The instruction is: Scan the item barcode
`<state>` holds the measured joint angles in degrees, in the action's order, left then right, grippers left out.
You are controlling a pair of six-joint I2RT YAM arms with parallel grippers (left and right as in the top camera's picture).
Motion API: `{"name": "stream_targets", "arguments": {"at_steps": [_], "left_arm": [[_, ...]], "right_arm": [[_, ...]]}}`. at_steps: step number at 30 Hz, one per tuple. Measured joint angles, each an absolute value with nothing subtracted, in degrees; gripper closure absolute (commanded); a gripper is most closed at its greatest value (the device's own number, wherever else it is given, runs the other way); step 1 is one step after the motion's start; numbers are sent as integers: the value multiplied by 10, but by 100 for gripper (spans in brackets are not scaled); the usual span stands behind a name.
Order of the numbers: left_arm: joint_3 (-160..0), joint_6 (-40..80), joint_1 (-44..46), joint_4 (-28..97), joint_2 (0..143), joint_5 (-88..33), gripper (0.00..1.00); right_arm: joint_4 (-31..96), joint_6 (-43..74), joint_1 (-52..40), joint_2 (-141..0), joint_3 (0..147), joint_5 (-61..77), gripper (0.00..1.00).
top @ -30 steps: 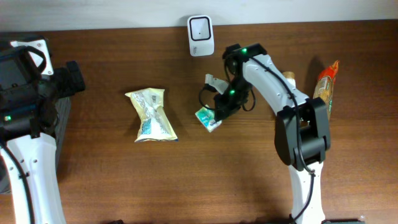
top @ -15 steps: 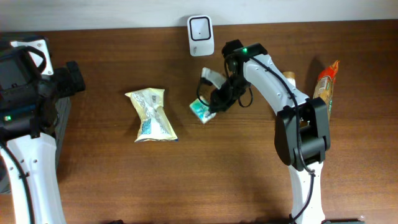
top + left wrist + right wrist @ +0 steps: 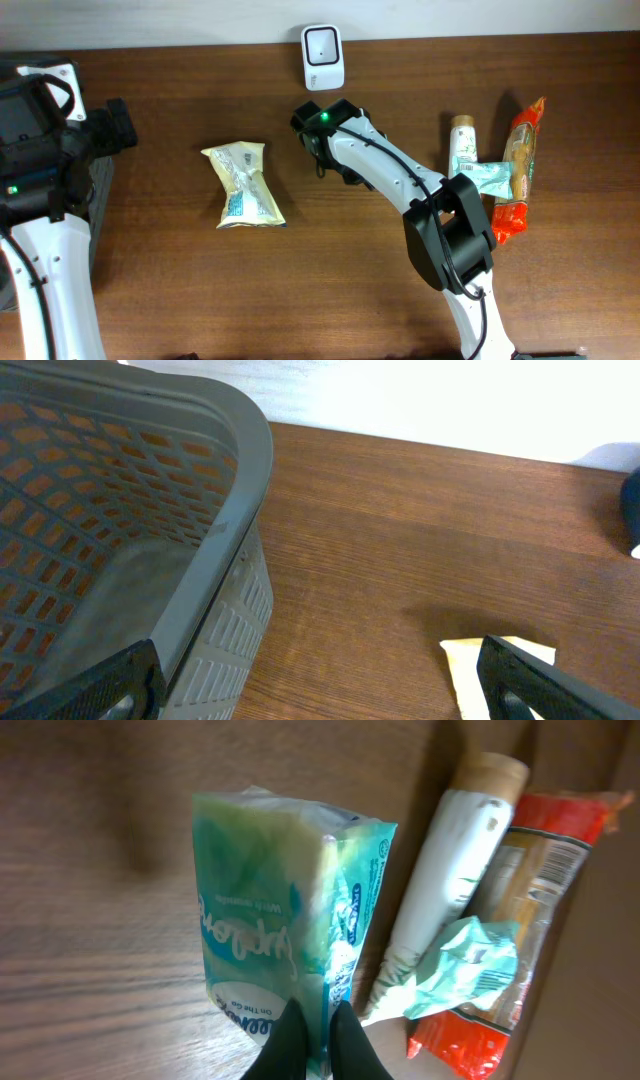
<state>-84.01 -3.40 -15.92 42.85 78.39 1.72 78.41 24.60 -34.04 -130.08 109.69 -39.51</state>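
Note:
My right gripper will next lower the tissue pack [image 3: 280, 910] onto the wood between the yellow snack bag and the white tube, then let go of the pack.
The item is a teal and white tissue pack [image 3: 280, 910]. My right gripper [image 3: 315, 1038] is shut on its lower seam and holds it above the wood. No barcode can be made out on the faces that show. From above, the right arm's wrist [image 3: 325, 125] sits just below the white scanner [image 3: 322, 43] at the back edge, and the pack is hidden under the arm. My left gripper [image 3: 320, 695] is open with nothing between its fingers, at the far left beside the basket.
A grey mesh basket [image 3: 150, 510] stands at the left edge. A yellow snack bag [image 3: 243, 185] lies left of centre. At the right lie a white tube [image 3: 463, 145], a teal wrapper [image 3: 490, 178] and an orange-red packet [image 3: 522, 150].
The right arm has swung left and back with the pack, from mid-table to just under the scanner. The pack no longer shows from above. The left arm has not moved.

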Motion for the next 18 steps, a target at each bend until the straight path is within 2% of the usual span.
{"name": "stream_targets", "arguments": {"at_steps": [5,9,10,16,18], "left_arm": [[-840,-34,-159,429,784,17,1],[-840,-34,-159,429,784,17,1],[-840,-34,-159,429,784,17,1],[-840,-34,-159,429,784,17,1],[-840,-34,-159,429,784,17,1]], "right_arm": [[772,263,-336,-1327,1093,-411,96],[758,237,-340,-1337,1088,-371,94],[758,234,-341,-1338,1088,-361,88],[759,211,-353,-1348,1088,-317,71],[758,208,-367,-1348,1088,-313,57]]}}
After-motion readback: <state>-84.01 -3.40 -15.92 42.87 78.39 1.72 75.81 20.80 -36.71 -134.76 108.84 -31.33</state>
